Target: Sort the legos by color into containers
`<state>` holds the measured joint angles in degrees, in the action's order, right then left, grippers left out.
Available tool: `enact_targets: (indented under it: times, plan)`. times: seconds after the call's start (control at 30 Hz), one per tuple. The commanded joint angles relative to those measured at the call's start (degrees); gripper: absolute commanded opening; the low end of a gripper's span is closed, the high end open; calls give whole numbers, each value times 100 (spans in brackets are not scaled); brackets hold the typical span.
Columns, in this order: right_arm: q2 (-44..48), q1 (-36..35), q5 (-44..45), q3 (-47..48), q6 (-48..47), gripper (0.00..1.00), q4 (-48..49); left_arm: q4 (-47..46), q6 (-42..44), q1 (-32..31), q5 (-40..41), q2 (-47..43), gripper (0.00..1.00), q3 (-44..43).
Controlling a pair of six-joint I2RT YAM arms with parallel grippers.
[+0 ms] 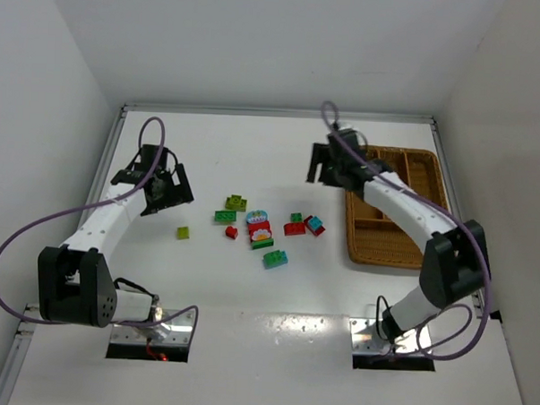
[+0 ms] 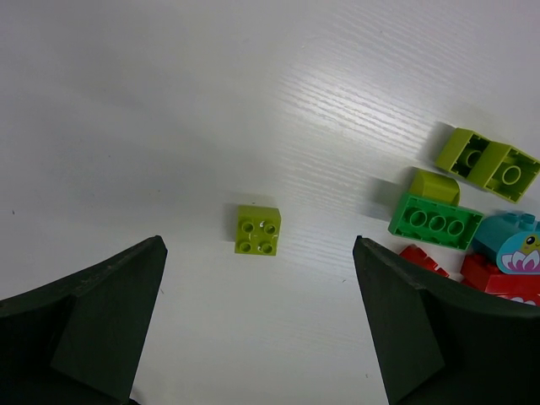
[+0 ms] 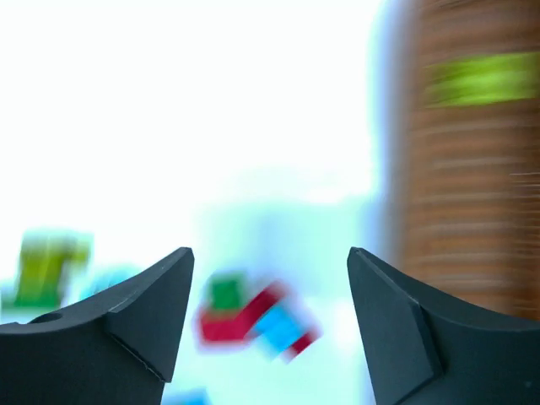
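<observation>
The robot's right gripper should next move back and down onto the blue brick of the red-blue pair (image 1: pixel 305 226), because the pair is nearer the robot's base than the gripper's open, empty fingers.
The legos lie loose mid-table: a small lime brick (image 1: pixel 183 233), two joined lime bricks (image 1: pixel 236 202), a green one (image 1: pixel 225 216), a red-and-white printed stack (image 1: pixel 260 231), a teal one (image 1: pixel 275 258) and a red-blue pair (image 1: pixel 305 226). My left gripper (image 1: pixel 167 189) hovers open over the small lime brick (image 2: pixel 258 229), which sits just ahead of its fingertips (image 2: pixel 152 253). My right gripper (image 1: pixel 324 164) is open and empty, left of the wicker tray (image 1: pixel 395 208). Its view is blurred: red, green and blue bricks (image 3: pixel 253 316) below, and a lime brick (image 3: pixel 481 78) in the tray (image 3: pixel 472 211).
White walls close the table on the left, back and right. A green brick (image 2: pixel 435 222), lime bricks (image 2: pixel 488 162) and a teal printed block (image 2: pixel 515 245) crowd the right of the left wrist view. The right arm reaches across the tray to just left of it.
</observation>
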<state>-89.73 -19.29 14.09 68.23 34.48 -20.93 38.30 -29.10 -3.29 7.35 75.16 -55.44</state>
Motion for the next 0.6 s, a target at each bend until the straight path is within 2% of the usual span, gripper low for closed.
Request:
enact_targets:
  times: [0.0,0.13,0.23,0.33,0.57]
  plan:
    - [-447,-819,-775,-213,-433,75,-271,2,-7,-14,73,-1,100,-222]
    - [-553,-1191,-829,-564,-669,75,-219,2,-8,-14,20,-62,100,-222]
    - [-554,-1191,-899,-565,-1116,76,-429,2,45,-14,20,-115,100,-160]
    - [-606,-1191,-952,-565,-1408,72,-570,2,45,-14,20,-115,100,-107]
    - [-905,-1121,-1022,-679,-1620,71,-448,2,-60,-14,-137,-115,100,-55]
